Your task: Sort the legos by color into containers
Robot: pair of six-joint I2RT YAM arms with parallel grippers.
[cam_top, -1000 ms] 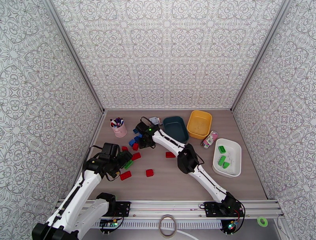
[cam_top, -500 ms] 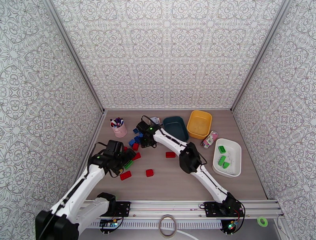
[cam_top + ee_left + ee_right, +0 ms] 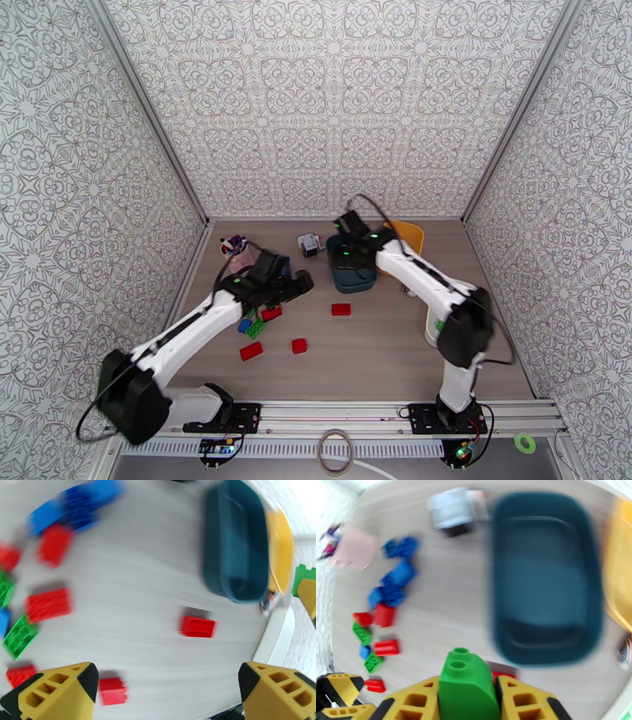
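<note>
My right gripper is above the teal container [image 3: 355, 278]. Next it will swing past the striped object and back over the white container, because a green lego is already in there.
My right gripper [image 3: 468, 695] is shut on a green wedge lego [image 3: 466, 685], held up near the dark teal container [image 3: 547, 578]. In the top view the right gripper [image 3: 349, 254] hangs over the teal container [image 3: 355, 278], with the yellow container [image 3: 408, 231] just to the right of it. Blue legos [image 3: 397, 584], red legos [image 3: 385, 615] and green legos [image 3: 362, 633] lie scattered at left. My left gripper [image 3: 166, 689] is open with nothing between its fingers, above a red lego [image 3: 197, 626]. In the top view the left gripper [image 3: 297, 284] sits over the scattered legos.
A pink cup with pens [image 3: 240, 253] stands at the back left. A small white-grey cube gadget [image 3: 309, 245] sits beside the teal container. The white container's rim [image 3: 276, 634] and a striped object [image 3: 268, 602] lie to the right. Loose red legos [image 3: 299, 345] lie mid-table.
The right arm rose from the blue pile and swung right over the teal container, now gripping a green lego. The left arm stretched forward and right over the scattered legos, still open.
</note>
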